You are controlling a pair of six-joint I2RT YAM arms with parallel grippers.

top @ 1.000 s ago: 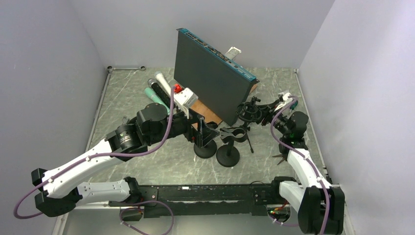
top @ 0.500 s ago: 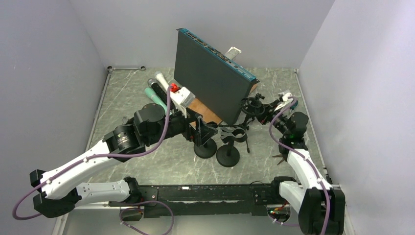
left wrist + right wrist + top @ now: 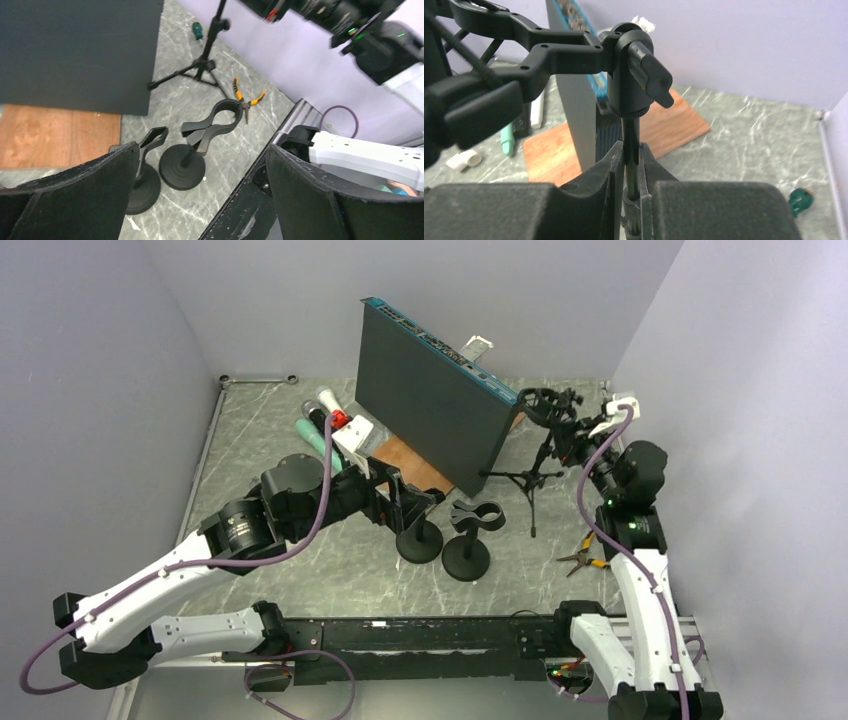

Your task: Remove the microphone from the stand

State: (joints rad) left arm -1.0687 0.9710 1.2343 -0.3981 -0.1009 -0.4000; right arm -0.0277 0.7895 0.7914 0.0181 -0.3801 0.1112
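Observation:
My right gripper swings down past the clip stands next, to the left in the top view, to release the tripod where bare tabletop leaves its legs room.
A black tripod stand (image 3: 536,468) stands upright to the right of the big dark panel, with a shock-mount cradle (image 3: 548,405) on top. My right gripper (image 3: 566,437) is shut on its thin pole (image 3: 629,137) just under the swivel knob (image 3: 650,75). I cannot tell whether a microphone sits in the cradle. Three microphone-like cylinders (image 3: 320,422), white, black and teal, lie at the back left. My left gripper (image 3: 410,504) hangs open over two round-base clip stands (image 3: 197,150), holding nothing.
A tall dark panel (image 3: 430,400) leans over a wooden board (image 3: 416,466) in the middle. Orange-handled pliers (image 3: 585,558) lie near the right arm. A green screwdriver handle (image 3: 198,31) lies behind the tripod. Walls close in on three sides.
The right gripper shut on the tripod pole, then rose back and to the right, bringing the upright stand along. The left arm drew back a little to the left.

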